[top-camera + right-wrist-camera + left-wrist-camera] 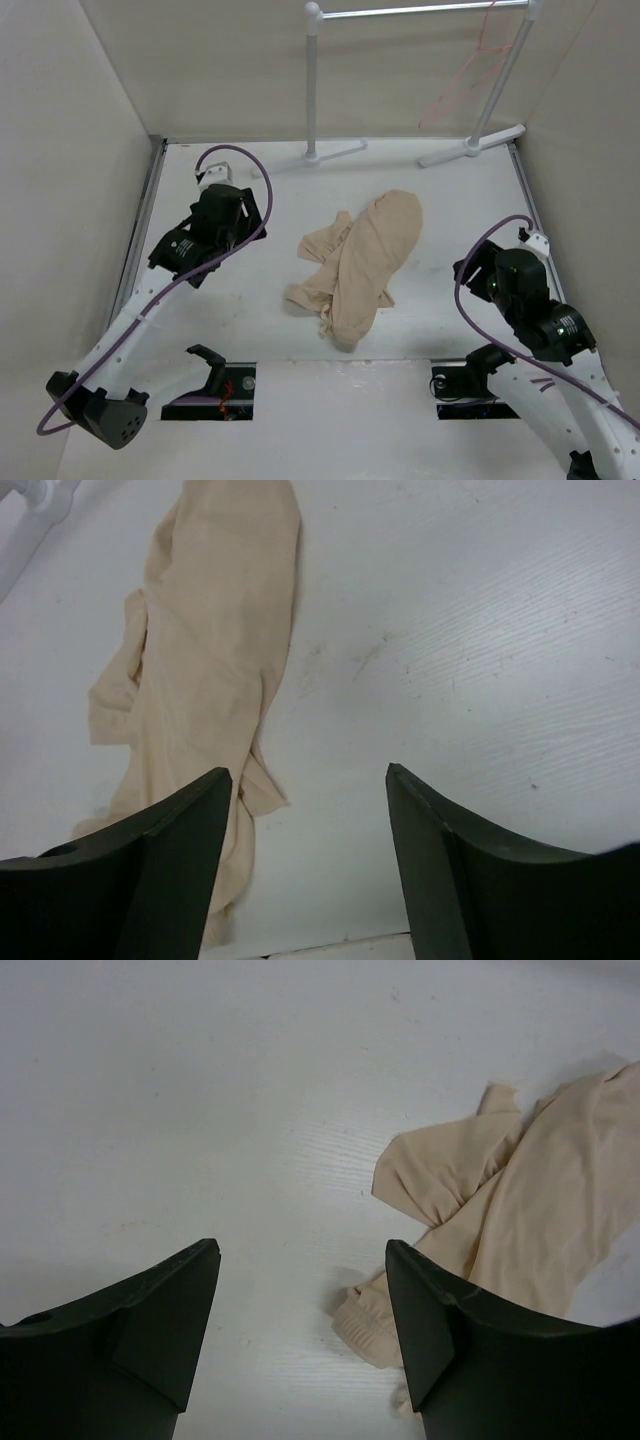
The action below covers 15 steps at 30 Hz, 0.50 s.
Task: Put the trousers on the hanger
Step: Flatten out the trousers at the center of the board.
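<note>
I need to move my left gripper over to its right in the top view next, then lower it and close it on the flap that sticks out from the trousers below it.
The beige trousers (355, 262) lie crumpled in a heap on the white table, midway between the two arms. The thin pinkish-red wire hanger (450, 90) hangs from the right end of the rack bar at the back. My left gripper (238, 212) is open over bare table to the left of the trousers. In the left wrist view (302, 1247) a ribbed cuff of the trousers (385, 1332) lies just inside its right finger. My right gripper (478, 268) is open to the right of the cloth. In the right wrist view (308, 770) the trousers (210, 630) stretch away on the left.
A white tube garment rack (312, 80) stands along the back edge, its feet (470, 146) resting on the table; one foot (30, 500) shows in the right wrist view. White walls enclose the table on three sides. Two dark openings (210, 385) sit by the arm bases.
</note>
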Motion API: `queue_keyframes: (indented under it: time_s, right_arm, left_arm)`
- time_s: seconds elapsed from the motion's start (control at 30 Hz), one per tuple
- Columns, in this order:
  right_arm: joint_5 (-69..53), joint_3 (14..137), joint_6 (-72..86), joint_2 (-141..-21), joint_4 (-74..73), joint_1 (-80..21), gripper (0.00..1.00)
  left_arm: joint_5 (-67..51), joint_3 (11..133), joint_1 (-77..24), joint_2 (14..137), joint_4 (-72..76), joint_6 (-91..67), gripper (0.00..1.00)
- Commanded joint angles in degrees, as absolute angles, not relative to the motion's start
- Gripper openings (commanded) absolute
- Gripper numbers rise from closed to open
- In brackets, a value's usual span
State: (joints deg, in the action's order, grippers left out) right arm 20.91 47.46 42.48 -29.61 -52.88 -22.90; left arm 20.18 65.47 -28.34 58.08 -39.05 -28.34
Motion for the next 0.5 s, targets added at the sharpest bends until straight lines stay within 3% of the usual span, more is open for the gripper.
queue_keyframes:
  time_s: [0.0, 0.1, 0.23, 0.37, 0.47]
  right_arm:
    - [19.9, 47.1, 42.6, -29.2, -49.9, -22.6, 0.64]
    - [19.1, 47.4, 42.6, -29.2, -49.8, -22.7, 0.50]
    - [16.9, 47.5, 42.5, -30.1, -49.7, -23.0, 0.18]
    - [15.1, 47.4, 42.9, -31.6, -50.0, -24.6, 0.05]
    - [12.1, 47.3, 43.2, -33.0, -49.4, -26.9, 0.06]
  left_arm:
    - [17.4, 65.6, -27.7, 57.8, -38.4, -28.9, 0.66]
    - [16.1, 64.8, -27.9, 58.7, -36.8, -29.4, 0.67]
    - [15.6, 63.5, -29.8, 60.6, -34.2, -29.7, 0.67]
    - [14.9, 63.9, -32.5, 64.5, -30.9, -29.9, 0.66]
    - [12.5, 63.8, -34.1, 68.4, -27.0, -29.7, 0.59]
